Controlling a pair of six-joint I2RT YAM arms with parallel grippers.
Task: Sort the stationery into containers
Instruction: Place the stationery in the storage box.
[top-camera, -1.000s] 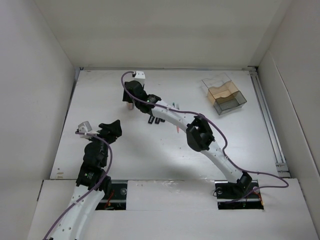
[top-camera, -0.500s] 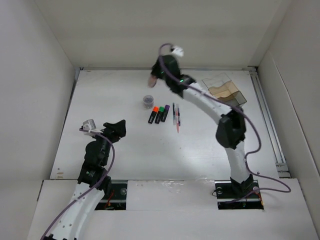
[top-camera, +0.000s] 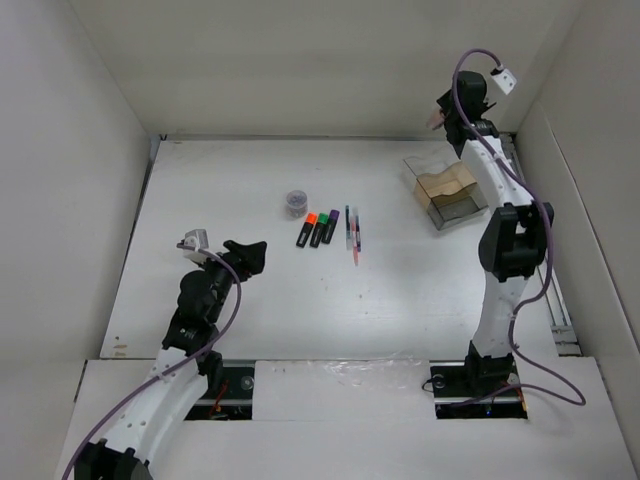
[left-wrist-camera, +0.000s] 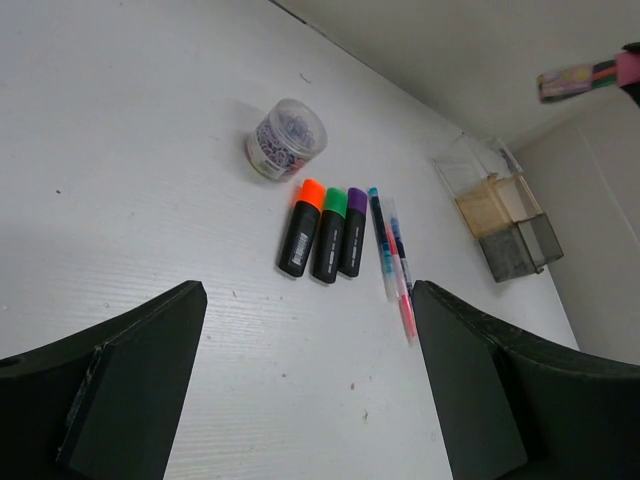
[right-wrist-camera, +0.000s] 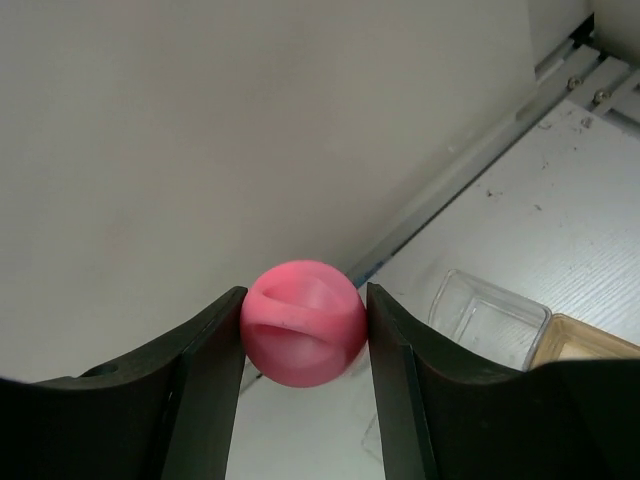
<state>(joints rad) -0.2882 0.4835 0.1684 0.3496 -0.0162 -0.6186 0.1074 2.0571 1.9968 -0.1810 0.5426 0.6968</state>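
Note:
Next, my right gripper moves down toward the clear far section of the box (right-wrist-camera: 484, 325) and releases the pink round-ended item there, since that section stands empty.
Three stubby black highlighters lie side by side mid-table with orange (top-camera: 306, 230), green (top-camera: 318, 228) and purple (top-camera: 331, 225) caps. They also show in the left wrist view (left-wrist-camera: 322, 232). Thin pens (top-camera: 351, 232) lie just right of them, one with a pink end (left-wrist-camera: 405, 310). The clear brownish box (top-camera: 447, 188) with tan dividers stands at the back right. My right gripper (top-camera: 443, 112) is raised behind the box, shut on a pink round-ended item (right-wrist-camera: 303, 325) seen end-on. My left gripper (left-wrist-camera: 310, 400) is open and empty, near left of the highlighters.
A small round clear jar (top-camera: 295, 203) of small clips stands just behind the highlighters and also shows in the left wrist view (left-wrist-camera: 286, 139). White walls enclose the table. A metal rail (top-camera: 535, 235) runs along the right edge.
My right arm has swung from the back left of the table, over the jar, to the back right above the box, carrying the pink item. My left gripper has edged right.

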